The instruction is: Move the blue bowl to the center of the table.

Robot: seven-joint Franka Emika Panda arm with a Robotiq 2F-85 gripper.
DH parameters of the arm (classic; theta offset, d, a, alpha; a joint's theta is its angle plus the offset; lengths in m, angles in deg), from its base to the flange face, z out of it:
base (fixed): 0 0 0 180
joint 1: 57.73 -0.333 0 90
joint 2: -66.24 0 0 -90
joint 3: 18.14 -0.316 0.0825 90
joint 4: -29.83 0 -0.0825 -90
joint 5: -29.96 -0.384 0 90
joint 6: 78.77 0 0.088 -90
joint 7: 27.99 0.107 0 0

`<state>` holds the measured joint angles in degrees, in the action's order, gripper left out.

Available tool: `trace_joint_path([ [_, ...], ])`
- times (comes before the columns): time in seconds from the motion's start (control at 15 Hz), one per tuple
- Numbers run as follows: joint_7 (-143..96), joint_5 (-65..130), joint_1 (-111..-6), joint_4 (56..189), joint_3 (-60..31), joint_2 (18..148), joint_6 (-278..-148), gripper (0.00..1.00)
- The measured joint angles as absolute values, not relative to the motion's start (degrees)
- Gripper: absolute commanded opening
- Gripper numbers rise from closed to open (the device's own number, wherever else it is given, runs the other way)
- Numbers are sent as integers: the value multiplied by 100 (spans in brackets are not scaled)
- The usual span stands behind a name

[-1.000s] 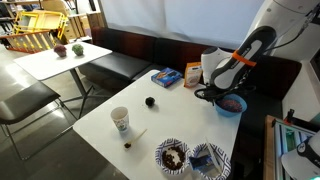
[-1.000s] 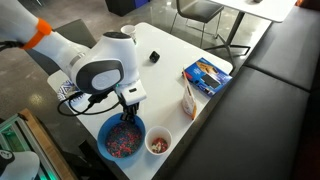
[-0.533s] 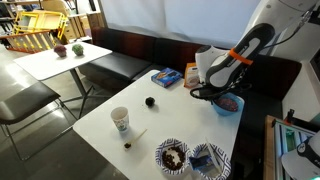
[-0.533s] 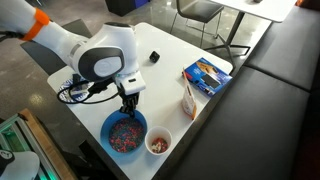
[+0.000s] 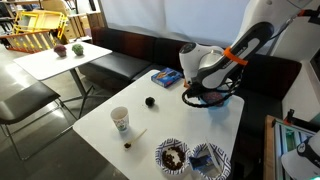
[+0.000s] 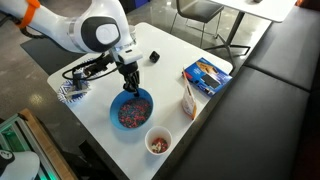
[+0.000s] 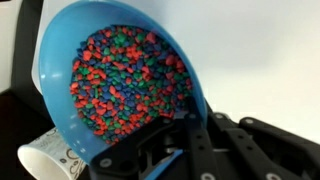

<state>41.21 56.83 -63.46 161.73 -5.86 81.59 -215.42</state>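
My gripper rises slightly next, carries the bowl outward and lowers to release the bowl's rim, since the table's bare middle lies outward of it.
The blue bowl (image 6: 132, 110) is sky-blue, round and full of small red, green and blue pieces. It is held above the white table (image 6: 168, 82), near the middle of the side next to the robot. My gripper (image 6: 127, 86) is shut on the bowl's rim on the side away from the paper cup. In the wrist view the bowl (image 7: 118, 80) fills the upper left, with one finger inside the rim and one outside it (image 7: 168, 138). In an exterior view my gripper (image 5: 205, 96) hides most of the bowl.
A paper cup of snacks (image 6: 158, 142) stands close beside the bowl. A blue packet (image 6: 205, 75) and an orange-white packet (image 6: 190, 98) lie nearby. A small black object (image 5: 150, 100), another cup (image 5: 120, 120) and two striped bowls (image 5: 172, 155) (image 5: 210, 158) also stand on the table.
My gripper has lifted and moved the blue bowl away from the table's corner and the snack cup, towards the middle of the table. The grip on the rim has stayed shut.
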Motion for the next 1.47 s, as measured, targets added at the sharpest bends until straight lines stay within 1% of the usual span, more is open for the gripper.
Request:
trace_joint_path([
  [0.47, 4080, 6425, -6779, 15276, -1154, 8483, -20411, 1],
  [0.73, 4015, 6858, -6934, 14821, -1368, 8820, -20017, 1],
  [1.13, 3692, 7466, -7067, 14384, -1578, 9358, -19966, 1],
  [1.47, 3323, 7561, -7261, 14059, -1833, 9693, -19967, 1],
])
